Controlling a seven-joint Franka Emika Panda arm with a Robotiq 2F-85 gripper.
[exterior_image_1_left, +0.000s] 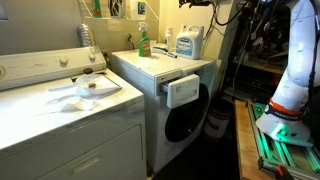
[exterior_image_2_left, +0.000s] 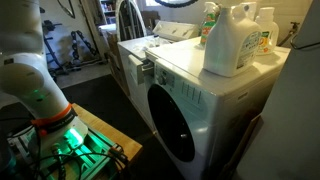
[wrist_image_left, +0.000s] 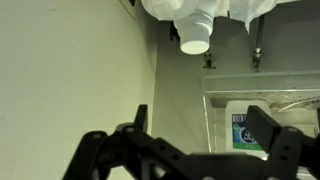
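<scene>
I will lower my wide-open fingers around the large detergent jug's cap next, because the cap is below and toward the top of the wrist view.
In the wrist view my gripper comes in from the bottom, its two black fingers wide apart and nothing between them. Past the fingers lies a white jug with a blue label. A white capped object hangs at the top of that view. In the first exterior view only a dark piece of the gripper shows at the top edge, high above the front-loading washer. A large white detergent jug stands on the washer's top.
The washer's detergent drawer sticks out of its front. A green bottle stands on the washer. A top-loading machine beside it carries a white object. The robot's base stands on a wooden bench.
</scene>
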